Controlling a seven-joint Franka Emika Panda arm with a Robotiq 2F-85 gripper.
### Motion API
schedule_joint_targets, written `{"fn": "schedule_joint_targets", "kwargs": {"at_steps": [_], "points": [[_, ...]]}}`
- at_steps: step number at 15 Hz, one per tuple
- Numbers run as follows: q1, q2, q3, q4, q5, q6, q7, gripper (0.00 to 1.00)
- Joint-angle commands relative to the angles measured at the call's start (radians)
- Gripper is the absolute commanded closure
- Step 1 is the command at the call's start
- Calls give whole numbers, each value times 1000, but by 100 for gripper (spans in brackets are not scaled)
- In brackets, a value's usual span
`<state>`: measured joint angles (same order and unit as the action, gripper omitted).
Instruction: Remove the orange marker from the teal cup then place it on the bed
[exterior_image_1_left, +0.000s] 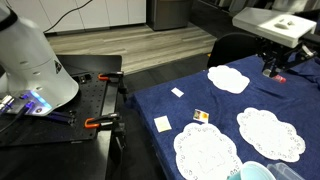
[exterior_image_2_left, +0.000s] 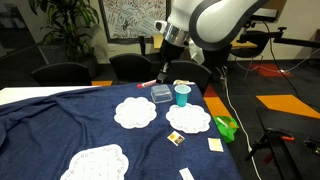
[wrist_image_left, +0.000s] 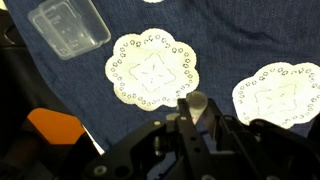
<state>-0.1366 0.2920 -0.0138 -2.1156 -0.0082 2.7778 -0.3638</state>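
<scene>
The robot will next carry the marker (exterior_image_2_left: 147, 84) in its gripper down to the bare cloth between the doilies, closer to the yellow-and-black card, and let it go there.
My gripper (exterior_image_2_left: 158, 68) is shut on the red-tipped marker (exterior_image_2_left: 147, 84) and holds it in the air above the table (exterior_image_2_left: 60, 125), a navy cloth surface. In the wrist view the marker's pale round end (wrist_image_left: 197, 101) sticks out between my fingers (wrist_image_left: 197, 114), over bare cloth between two doilies. In an exterior view the gripper (exterior_image_1_left: 272, 66) hangs past the far doily with a red tip (exterior_image_1_left: 281, 78) below it. The teal cup (exterior_image_2_left: 182, 95) stands upright to the side of the gripper, apart from it; it also shows at the frame's edge (exterior_image_1_left: 252, 172).
Three white doilies (exterior_image_2_left: 135, 112) (exterior_image_2_left: 188, 118) (exterior_image_2_left: 95, 162) lie on the cloth-covered table. A clear plastic box (exterior_image_2_left: 160, 93) sits beside the cup and shows in the wrist view (wrist_image_left: 68, 27). A yellow-and-black card (exterior_image_2_left: 175, 138), white cards (exterior_image_1_left: 163, 123) and a green item (exterior_image_2_left: 226, 126) lie nearby. A black metal table (exterior_image_1_left: 90, 100) carries the robot base.
</scene>
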Motion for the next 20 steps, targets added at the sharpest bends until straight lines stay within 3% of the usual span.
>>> {"fn": "schedule_joint_targets", "kwargs": {"at_steps": [1, 4, 7, 10, 20], "points": [[-104, 32, 138, 4, 144, 97, -232, 95], [-203, 61, 275, 19, 298, 99, -471, 95], [-280, 84, 363, 37, 383, 45, -640, 95], [-274, 100, 343, 51, 404, -34, -727, 95], [-193, 208, 226, 172, 336, -219, -810, 95]]}}
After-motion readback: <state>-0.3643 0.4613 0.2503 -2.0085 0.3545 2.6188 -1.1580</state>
